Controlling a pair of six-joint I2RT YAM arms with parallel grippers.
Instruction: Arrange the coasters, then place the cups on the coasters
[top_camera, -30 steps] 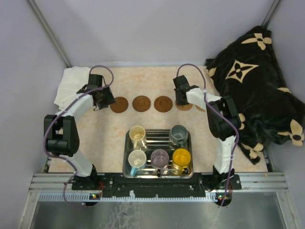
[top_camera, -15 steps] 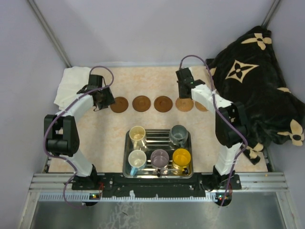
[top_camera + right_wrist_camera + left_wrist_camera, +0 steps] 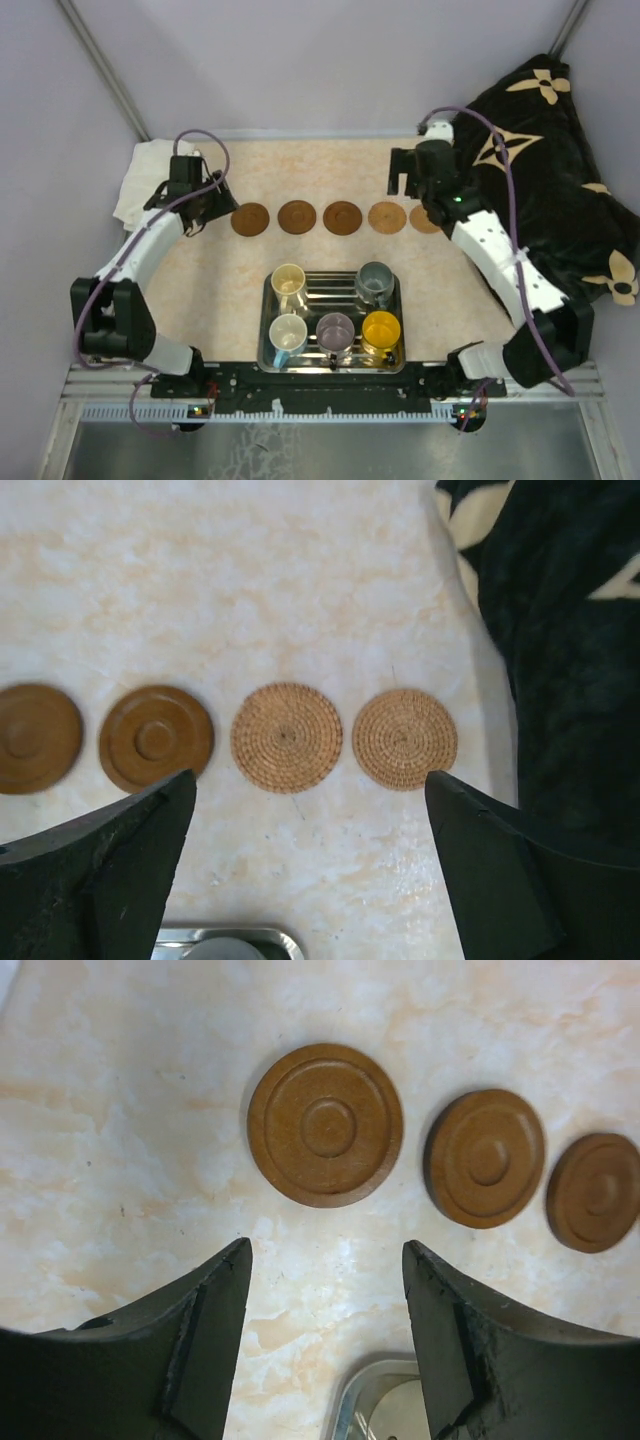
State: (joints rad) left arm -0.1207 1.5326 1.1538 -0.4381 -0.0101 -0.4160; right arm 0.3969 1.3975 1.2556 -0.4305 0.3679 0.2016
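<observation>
My right gripper moves back and lowers onto the grey-green cup's rim [image 3: 391, 281] on the blanket side next, since the coasters already lie in a row.
Five coasters lie in a row across the table: three dark wooden ones [image 3: 250, 218] [image 3: 297, 216] [image 3: 342, 216] and two woven tan ones [image 3: 387, 216] [image 3: 424, 219], the last partly under my right arm. Five cups stand in the steel tray [image 3: 267, 305]: cream [image 3: 288, 281], grey-green [image 3: 375, 280], white with a blue handle [image 3: 287, 333], mauve [image 3: 335, 330] and yellow [image 3: 381, 328]. My left gripper [image 3: 325, 1247] is open and empty, just short of the leftmost dark coaster [image 3: 325, 1125]. My right gripper [image 3: 310, 778] stands wide open and empty above the tan coasters [image 3: 287, 737] [image 3: 404, 738].
A black blanket [image 3: 540, 180] with cream flowers is heaped at the right, its edge close to the last tan coaster. A white cloth [image 3: 145, 175] lies at the back left corner. The tray's far rim shows at the bottom of both wrist views [image 3: 385, 1400] [image 3: 230, 935].
My right gripper has opened wide and lifted back to the right, off the tan coaster. The left gripper has drawn back to the left and opened a little more.
</observation>
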